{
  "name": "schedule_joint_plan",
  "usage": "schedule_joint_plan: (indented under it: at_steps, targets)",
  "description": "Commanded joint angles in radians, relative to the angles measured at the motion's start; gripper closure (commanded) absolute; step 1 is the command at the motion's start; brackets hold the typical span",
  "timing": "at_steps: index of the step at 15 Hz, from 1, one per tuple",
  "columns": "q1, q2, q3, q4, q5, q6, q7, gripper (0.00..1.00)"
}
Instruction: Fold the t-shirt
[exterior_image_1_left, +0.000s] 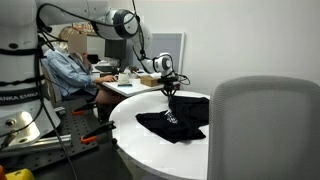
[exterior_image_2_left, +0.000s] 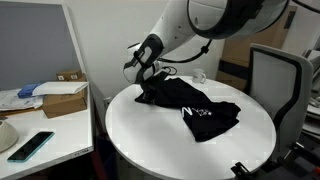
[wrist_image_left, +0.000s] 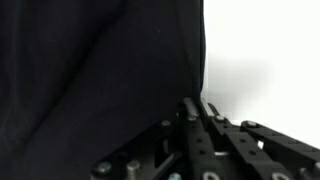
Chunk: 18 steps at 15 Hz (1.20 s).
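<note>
The cloth at the shirt's far part (exterior_image_2_left: 180, 92) is crumpled on the tabletop, so my gripper should next go up high, move outward over it and let go of the raised edge.
The black t-shirt (exterior_image_1_left: 182, 122) lies crumpled on the round white table (exterior_image_1_left: 150, 152), and its white print shows in an exterior view (exterior_image_2_left: 200, 112). My gripper (exterior_image_1_left: 171, 90) is at the shirt's far edge, shut on a pinch of fabric that it holds lifted a little above the table. It also shows in the other exterior view (exterior_image_2_left: 148, 86). In the wrist view the closed fingers (wrist_image_left: 195, 106) sit at the border between black cloth (wrist_image_left: 100, 70) and white table (wrist_image_left: 260, 50).
A grey office chair (exterior_image_1_left: 265, 125) stands close to the table, also seen in an exterior view (exterior_image_2_left: 275, 70). A person (exterior_image_1_left: 70, 65) sits at a desk behind. A side desk holds a cardboard box (exterior_image_2_left: 62, 98) and a phone (exterior_image_2_left: 30, 145). A white cup (exterior_image_2_left: 200, 75) stands on the table.
</note>
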<state>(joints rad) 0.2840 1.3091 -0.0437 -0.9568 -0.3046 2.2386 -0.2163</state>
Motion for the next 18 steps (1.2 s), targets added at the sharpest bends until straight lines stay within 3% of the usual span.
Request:
schedule_joint_plan:
  at_steps: [1, 9, 18]
  targets:
    - [-0.009, -0.030, 0.022, -0.016, 0.019, -0.008, -0.008, 1.00]
    - [-0.060, -0.173, 0.107, -0.143, 0.065, 0.040, -0.010, 0.99]
    - [-0.230, -0.340, 0.090, -0.168, 0.165, 0.044, 0.014, 0.99]
